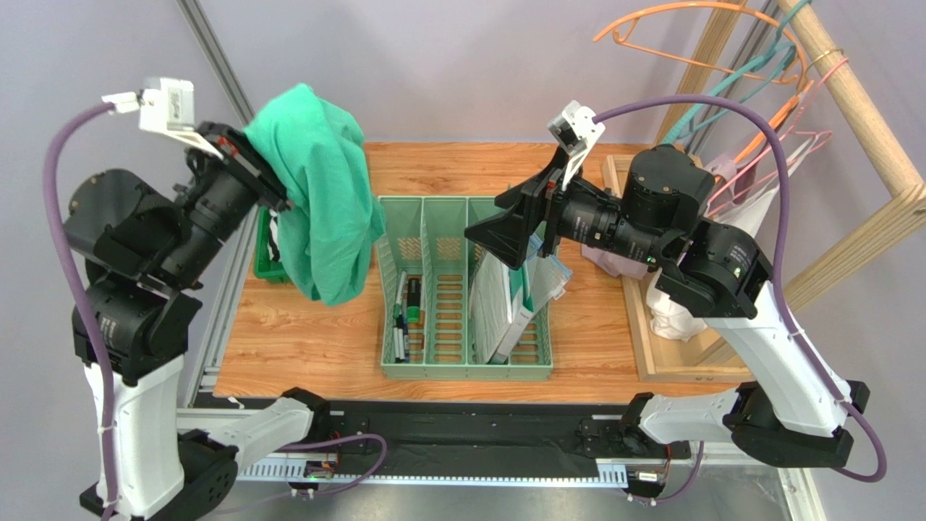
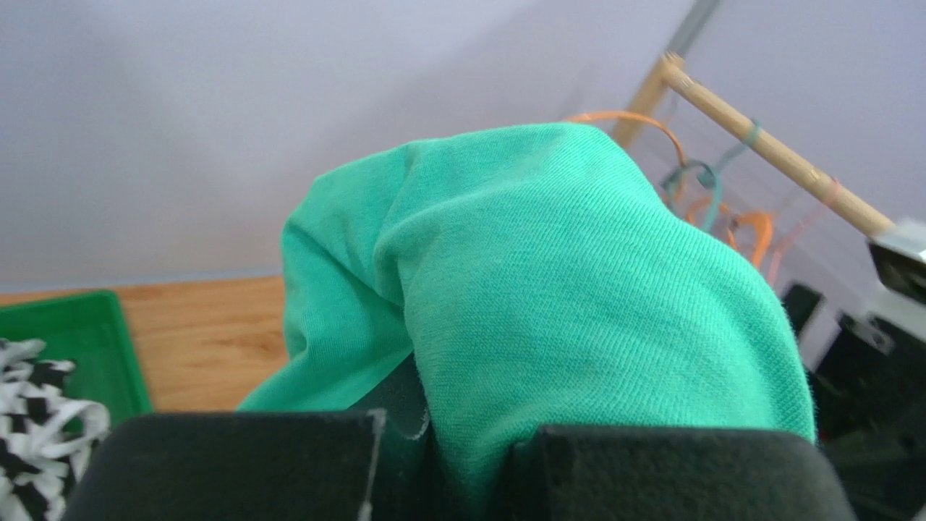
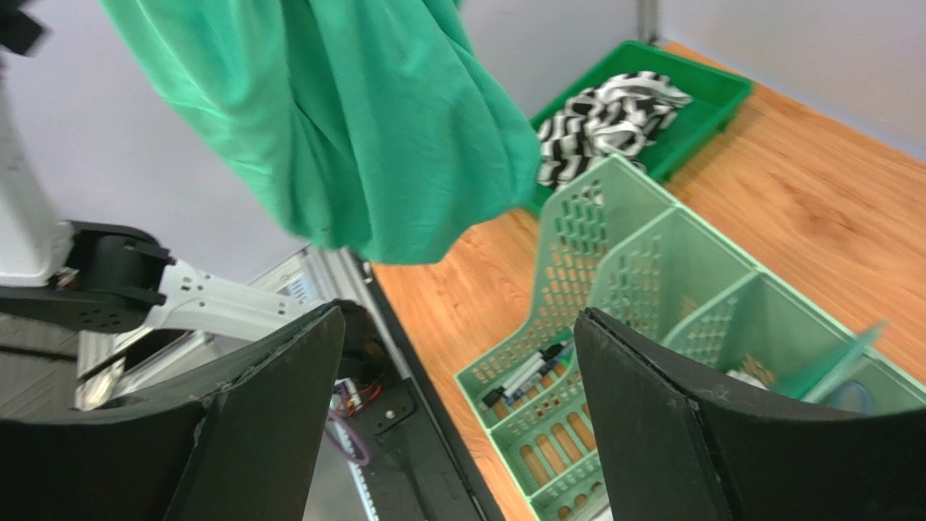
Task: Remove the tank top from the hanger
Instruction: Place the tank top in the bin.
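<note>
The left gripper will next move down and to the left in the wrist view over the dark green tray (image 1: 267,258) (image 2: 78,350) and let go of the tank top, because that tray already has cloth in it.
The green tank top (image 1: 315,195) hangs in a bunched drape above the table's left side. My left gripper (image 1: 266,179) is raised there and shut on its upper folds. In the left wrist view the cloth (image 2: 543,282) fills the middle of the frame and runs down between the two dark fingers (image 2: 674,467). My right gripper (image 1: 502,233) stands open over the middle of the table, nothing between its fingers, a short way right of the tank top (image 3: 348,119). Several hangers, one orange (image 1: 696,16), hang on the wooden rack (image 1: 859,109) at the back right, apart from the cloth.
A mint-green divided basket (image 1: 462,369) with pens and papers sits mid-table below the right gripper. A dark green tray (image 3: 696,98) holding a black-and-white striped cloth (image 3: 609,114) lies at the left, behind the tank top. A wooden frame (image 1: 641,326) with pale cloth lies at the right.
</note>
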Motion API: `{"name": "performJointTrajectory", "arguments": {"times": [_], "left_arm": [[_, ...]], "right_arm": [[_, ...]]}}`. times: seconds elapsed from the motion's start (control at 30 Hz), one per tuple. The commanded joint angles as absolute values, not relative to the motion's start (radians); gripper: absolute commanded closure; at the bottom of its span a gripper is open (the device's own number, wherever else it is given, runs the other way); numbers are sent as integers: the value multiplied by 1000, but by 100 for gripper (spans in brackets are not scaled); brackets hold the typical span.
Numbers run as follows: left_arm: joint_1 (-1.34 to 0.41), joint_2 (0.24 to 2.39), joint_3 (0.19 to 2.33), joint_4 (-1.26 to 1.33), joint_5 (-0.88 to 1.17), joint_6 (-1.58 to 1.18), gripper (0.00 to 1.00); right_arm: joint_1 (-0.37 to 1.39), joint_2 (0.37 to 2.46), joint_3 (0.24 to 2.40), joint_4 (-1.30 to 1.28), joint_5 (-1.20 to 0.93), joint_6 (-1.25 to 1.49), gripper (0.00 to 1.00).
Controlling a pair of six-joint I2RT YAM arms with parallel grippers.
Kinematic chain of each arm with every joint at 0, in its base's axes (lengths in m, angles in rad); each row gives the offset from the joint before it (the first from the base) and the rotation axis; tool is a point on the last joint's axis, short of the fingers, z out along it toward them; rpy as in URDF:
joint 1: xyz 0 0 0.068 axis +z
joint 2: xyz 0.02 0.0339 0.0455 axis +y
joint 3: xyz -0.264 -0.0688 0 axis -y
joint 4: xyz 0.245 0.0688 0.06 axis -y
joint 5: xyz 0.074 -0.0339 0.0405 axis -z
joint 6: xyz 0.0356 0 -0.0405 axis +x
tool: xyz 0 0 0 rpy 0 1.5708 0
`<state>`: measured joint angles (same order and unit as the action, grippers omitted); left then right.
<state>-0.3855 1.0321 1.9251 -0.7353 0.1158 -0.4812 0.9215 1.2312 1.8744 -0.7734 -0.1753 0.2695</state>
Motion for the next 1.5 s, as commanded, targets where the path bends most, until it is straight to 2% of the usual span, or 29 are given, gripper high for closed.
{"name": "performJointTrajectory", "arguments": {"times": [0.0, 0.13, 0.33, 0.5, 0.8, 1.03, 1.17, 1.33, 1.47], "left_arm": [[-335, 1222, 2144, -864, -97, -394, 100], [-204, 1336, 2217, -848, -58, -419, 100], [-6, 1427, 2064, -645, 18, -521, 100], [107, 1537, 2045, -584, 51, -566, 100], [135, 1615, 1887, -563, -38, -618, 100], [147, 1571, 1671, -425, -297, -683, 100], [152, 1569, 1759, -512, -267, -658, 100], [146, 1488, 1626, -445, -380, -652, 100], [147, 1511, 1580, -384, -289, -620, 100]], "right_arm": [[923, 1212, 1962, -850, -31, 241, 16], [923, 1164, 1959, -880, -9, 239, 16], [923, 1098, 1937, -908, -2, 247, 16], [923, 1095, 1930, -919, 35, 229, 16], [919, 1134, 1957, -940, 90, 160, 12], [905, 1177, 2014, -994, 66, 156, 12], [905, 1177, 2013, -1009, 60, 164, 12], [903, 1189, 2020, -1003, 55, 166, 12], [904, 1193, 2026, -1000, 43, 176, 12]]}}
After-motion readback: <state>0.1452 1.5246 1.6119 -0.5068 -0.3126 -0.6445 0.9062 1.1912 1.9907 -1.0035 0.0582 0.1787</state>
